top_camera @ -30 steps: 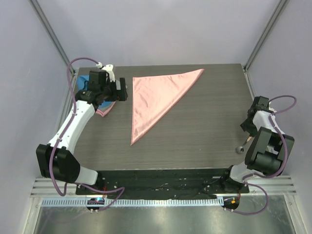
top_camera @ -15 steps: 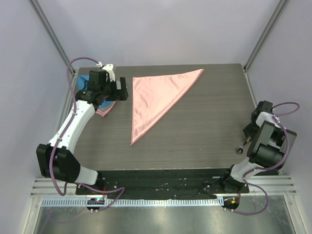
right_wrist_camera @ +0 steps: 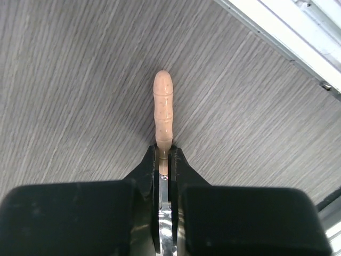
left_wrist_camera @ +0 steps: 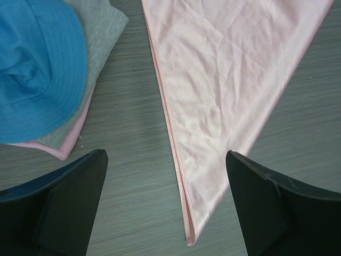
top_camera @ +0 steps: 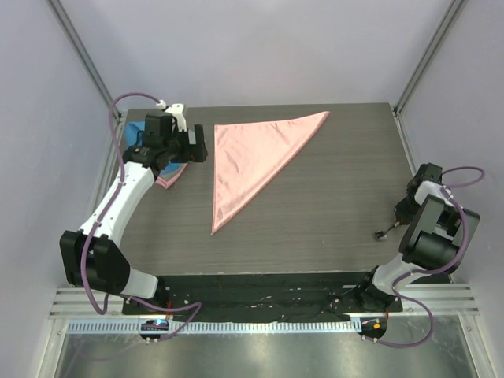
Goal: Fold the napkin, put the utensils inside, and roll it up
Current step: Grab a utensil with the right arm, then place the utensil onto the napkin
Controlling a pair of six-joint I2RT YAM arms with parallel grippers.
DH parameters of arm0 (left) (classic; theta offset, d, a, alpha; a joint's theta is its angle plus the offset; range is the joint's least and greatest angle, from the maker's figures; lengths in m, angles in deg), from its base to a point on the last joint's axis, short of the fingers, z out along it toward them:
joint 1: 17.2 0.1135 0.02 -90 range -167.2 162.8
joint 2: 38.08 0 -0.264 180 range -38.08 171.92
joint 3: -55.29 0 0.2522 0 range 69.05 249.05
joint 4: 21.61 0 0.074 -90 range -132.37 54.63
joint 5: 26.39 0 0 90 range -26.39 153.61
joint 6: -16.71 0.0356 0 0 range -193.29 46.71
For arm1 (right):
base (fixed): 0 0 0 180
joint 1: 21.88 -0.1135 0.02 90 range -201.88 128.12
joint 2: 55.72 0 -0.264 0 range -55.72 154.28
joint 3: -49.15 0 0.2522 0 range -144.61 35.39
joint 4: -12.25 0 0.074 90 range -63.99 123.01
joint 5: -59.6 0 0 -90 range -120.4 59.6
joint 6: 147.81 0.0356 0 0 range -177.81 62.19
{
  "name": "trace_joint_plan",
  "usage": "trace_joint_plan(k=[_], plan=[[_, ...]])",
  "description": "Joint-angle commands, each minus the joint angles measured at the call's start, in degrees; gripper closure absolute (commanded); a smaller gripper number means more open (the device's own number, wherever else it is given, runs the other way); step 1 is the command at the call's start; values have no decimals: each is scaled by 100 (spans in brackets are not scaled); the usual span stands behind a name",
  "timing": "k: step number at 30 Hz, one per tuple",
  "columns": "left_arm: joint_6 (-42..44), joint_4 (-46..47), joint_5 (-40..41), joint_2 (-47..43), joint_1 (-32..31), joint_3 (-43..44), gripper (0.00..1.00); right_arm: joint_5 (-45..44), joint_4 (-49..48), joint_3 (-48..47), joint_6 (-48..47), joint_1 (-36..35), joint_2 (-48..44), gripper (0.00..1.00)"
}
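The right gripper goes outward and to the left in the top view next to release the spoon (top_camera: pixel 380 233) by the napkin's slanted edge on the empty napkin.
The salmon-pink napkin (top_camera: pixel 252 157) lies folded into a long triangle on the dark table, its narrow tip toward the near edge. In the left wrist view the napkin (left_wrist_camera: pixel 224 96) fills the upper right, and its tip lies between the fingers of my left gripper (left_wrist_camera: pixel 165 154), which is wide open above it. From above, the left gripper (top_camera: pixel 203 146) hovers just left of the napkin. My right gripper (top_camera: pixel 402 216) sits at the table's right edge, shut on the spoon (top_camera: pixel 380 233). The spoon's tan handle (right_wrist_camera: pixel 163 106) sticks out beyond the right gripper (right_wrist_camera: pixel 164 152); the silver bowl shows between the fingers behind.
A stack lies at the back left: a blue bucket hat (left_wrist_camera: pixel 37 69) on a grey cloth (left_wrist_camera: pixel 101 32), with a pink edge beneath. The blue hat (top_camera: pixel 134 130) sits partly under the left arm. A metal frame rail (right_wrist_camera: pixel 277 37) runs along the table's right edge.
The right gripper has closed on the spoon, and the spoon's bowl has shifted a little left and away from the near edge. The right arm swung outward. The left arm has not moved.
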Motion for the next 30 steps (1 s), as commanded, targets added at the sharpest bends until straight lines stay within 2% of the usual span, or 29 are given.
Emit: trace_joint_plan(k=[1, 4, 7, 8, 12, 15, 18, 24, 30], plan=[[27, 385, 14, 9, 30, -126, 2, 791, -139, 115, 108, -151, -156, 99], [27, 438, 23, 35, 21, -196, 2, 1090, -95, 10, 353, -511, -464, 99], [27, 447, 14, 9, 30, -284, 2, 1240, -60, -393, 879, -1450, -509, 99], [27, 464, -3, 1, 30, -337, 2, 1240, -60, -552, 1030, -1967, -465, 99], [27, 499, 14, -149, 30, -451, 2, 1249, -69, -1632, 1514, -3304, 201, 99], [18, 464, 23, -202, 21, -460, 2, 1196, 71, -2774, 1637, -4121, 1071, 99], [18, 455, 32, -246, 30, -460, 2, 1161, 353, -4361, 1655, -4764, 2099, 99], [-8, 464, 6, -325, 12, -487, 2, 1003, 1056, -6499, 1672, -5302, 3718, 99], [-43, 438, -38, -290, 21, -469, 2, 898, 1197, -7118, 1848, -5355, 4298, 99]])
